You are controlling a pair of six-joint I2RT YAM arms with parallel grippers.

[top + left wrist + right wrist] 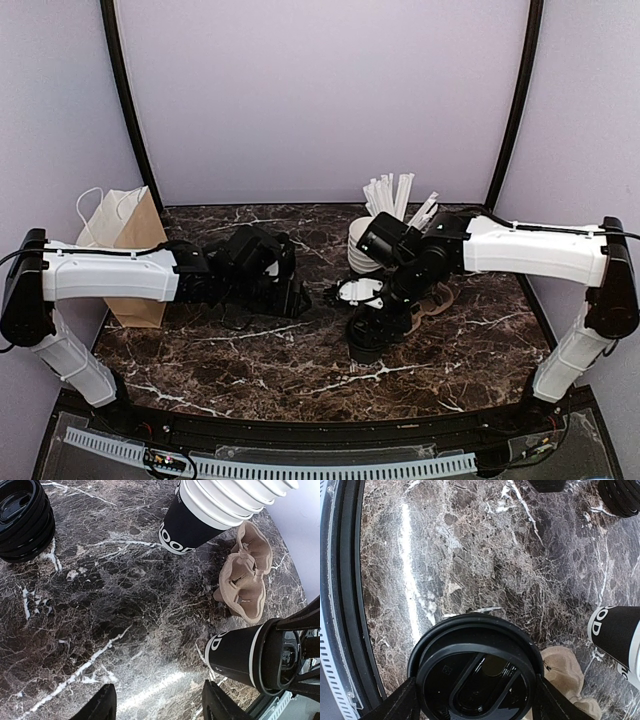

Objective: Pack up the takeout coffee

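Observation:
The right gripper lifts the takeout coffee next, crosses over the cup carrier and lowers there, since the marble table by the wall beyond (494,303) is clear.
The takeout coffee (475,650), a small black paper cup with a black plastic lid, stands on the marble table right of centre (365,338). My right gripper (475,696) is over it, one finger on each side of the lid, shut on it; it also shows in the top view (375,315). The left wrist view shows the cup (240,652) at lower right with white lettering. My left gripper (157,705) is open and empty, low over bare marble just left of the cup (305,298).
A brown paper bag (125,240) stands at the far left. A pile of lidless black cups (210,510), a brown pulp cup carrier (245,575) and a stack of black lids (25,520) lie nearby. A white cup of straws (395,200) stands at the back.

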